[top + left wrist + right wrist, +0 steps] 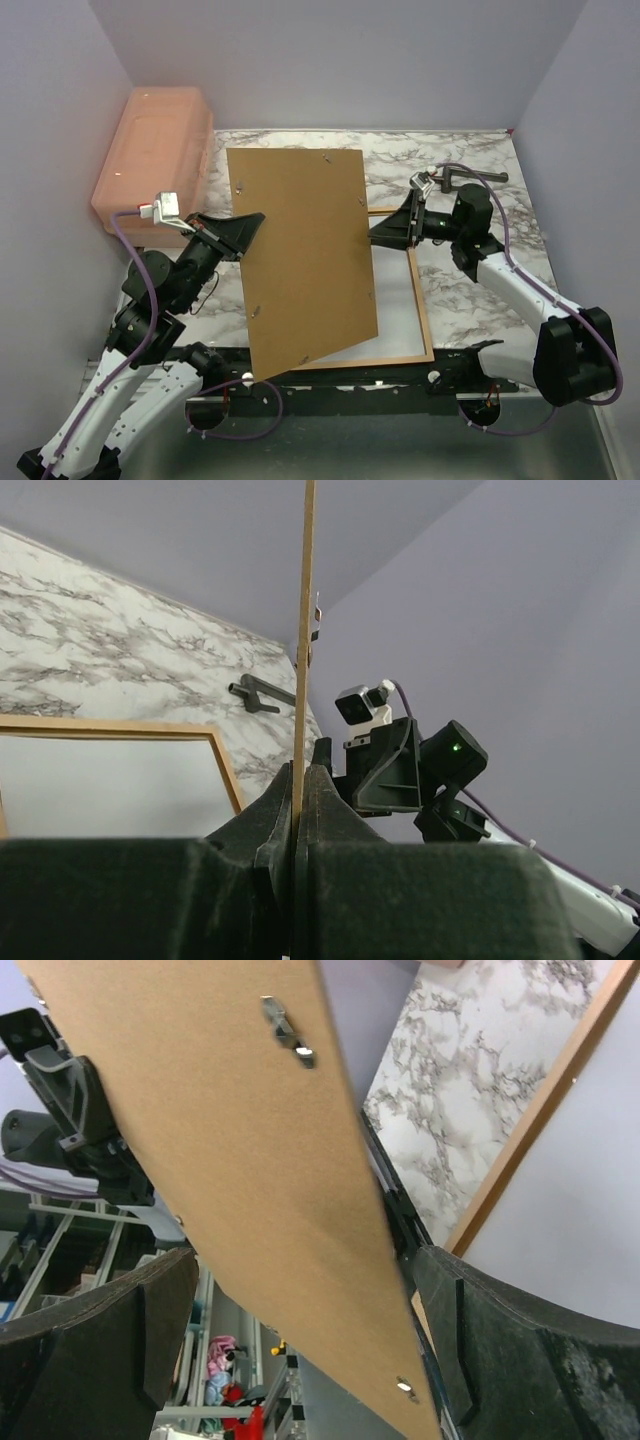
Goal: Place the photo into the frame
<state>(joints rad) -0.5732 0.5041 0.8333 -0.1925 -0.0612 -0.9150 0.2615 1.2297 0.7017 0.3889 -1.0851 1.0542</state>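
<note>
The board slants. I should raise my right gripper and tilt it in line with the board before closing on its free edge [367,231] [379,1192].
The plain brown backing board [300,250] is lifted off the table and tilted, its left edge pinched in my left gripper [250,232], which is shut on it. The left wrist view shows the board edge-on [307,630] between the closed fingers of the left gripper [298,780]. The thin orange-brown frame [423,300] lies flat on the marble table beneath it, with a pale pane inside [110,780]. My right gripper [388,232] stands open at the board's right edge. In its own view the board [230,1130] passes between its spread fingers [455,1330]. The photo is out of view.
A pink plastic box [155,155] stands at the back left against the wall. A small dark tool [470,178] lies on the marble at the back right. Grey walls close in both sides. The frame's right rail [540,1120] runs beside my right fingers.
</note>
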